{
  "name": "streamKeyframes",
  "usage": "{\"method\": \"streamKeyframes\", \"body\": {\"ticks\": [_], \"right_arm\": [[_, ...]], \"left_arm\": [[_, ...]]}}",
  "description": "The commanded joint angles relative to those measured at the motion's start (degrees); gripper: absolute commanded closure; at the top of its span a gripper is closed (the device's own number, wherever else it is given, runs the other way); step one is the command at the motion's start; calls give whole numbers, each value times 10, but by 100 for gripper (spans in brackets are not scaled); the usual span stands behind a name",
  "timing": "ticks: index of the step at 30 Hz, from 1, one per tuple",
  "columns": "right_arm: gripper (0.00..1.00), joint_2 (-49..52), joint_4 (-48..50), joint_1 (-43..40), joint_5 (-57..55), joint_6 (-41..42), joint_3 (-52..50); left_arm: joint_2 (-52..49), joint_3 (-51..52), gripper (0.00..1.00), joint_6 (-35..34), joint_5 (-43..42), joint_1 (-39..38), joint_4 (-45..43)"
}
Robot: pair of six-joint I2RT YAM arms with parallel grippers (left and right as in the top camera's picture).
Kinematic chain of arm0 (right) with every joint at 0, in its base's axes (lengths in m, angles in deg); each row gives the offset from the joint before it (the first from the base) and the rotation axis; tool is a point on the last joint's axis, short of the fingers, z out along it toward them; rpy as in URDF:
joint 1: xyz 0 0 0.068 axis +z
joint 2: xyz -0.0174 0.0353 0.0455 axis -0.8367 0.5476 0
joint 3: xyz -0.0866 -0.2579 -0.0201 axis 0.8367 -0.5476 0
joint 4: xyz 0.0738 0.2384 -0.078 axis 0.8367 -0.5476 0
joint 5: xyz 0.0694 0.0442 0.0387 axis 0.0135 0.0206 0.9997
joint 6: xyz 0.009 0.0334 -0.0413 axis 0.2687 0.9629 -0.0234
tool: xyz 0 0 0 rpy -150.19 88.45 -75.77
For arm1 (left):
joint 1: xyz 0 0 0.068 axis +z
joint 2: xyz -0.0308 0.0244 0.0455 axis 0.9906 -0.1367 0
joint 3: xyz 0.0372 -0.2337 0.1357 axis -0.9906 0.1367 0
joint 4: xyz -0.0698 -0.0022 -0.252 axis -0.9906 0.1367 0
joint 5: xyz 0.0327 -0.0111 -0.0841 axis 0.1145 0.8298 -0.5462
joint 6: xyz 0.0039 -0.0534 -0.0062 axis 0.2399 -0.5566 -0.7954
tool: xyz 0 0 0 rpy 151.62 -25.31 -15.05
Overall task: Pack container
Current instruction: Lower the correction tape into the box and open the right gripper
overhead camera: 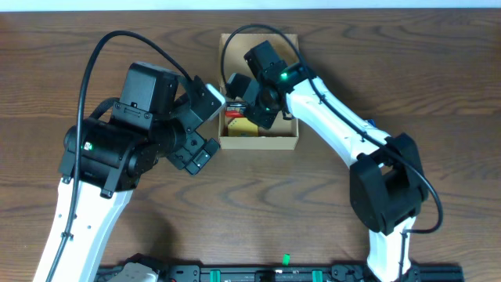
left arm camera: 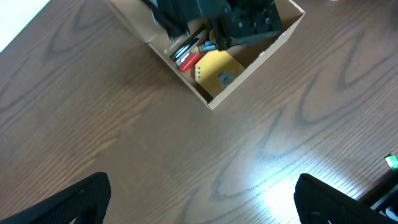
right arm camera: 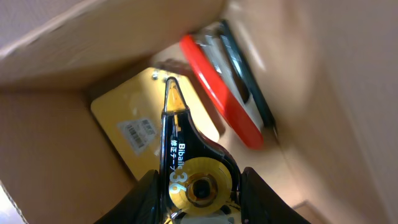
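My right gripper turns square to the container next and lowers back toward the container's near side, over the yellow card, whose top is empty of pens.
The tan cardboard container stands open at the table's back centre; it also shows in the left wrist view. Inside lie a yellow card, a red pen and dark pens. My right gripper is down inside the box, shut on a black and yellow correction tape dispenser whose tip points at the yellow card. From overhead the right gripper covers the box's back part. My left gripper is open and empty over bare table, left of the box.
The wooden table spreads all round the box. The left arm sits close to the box's left wall. A black rail runs along the front edge.
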Motion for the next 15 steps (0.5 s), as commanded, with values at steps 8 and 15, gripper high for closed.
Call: {"method": "streamKeyframes", "body": {"ticks": [8, 15], "right_arm": [[99, 10, 10, 12, 40, -142, 8], [99, 25, 10, 28, 59, -174, 8]], "left_arm": [[1, -17, 5, 6, 2, 2, 2], [1, -17, 5, 6, 2, 2, 2]]}}
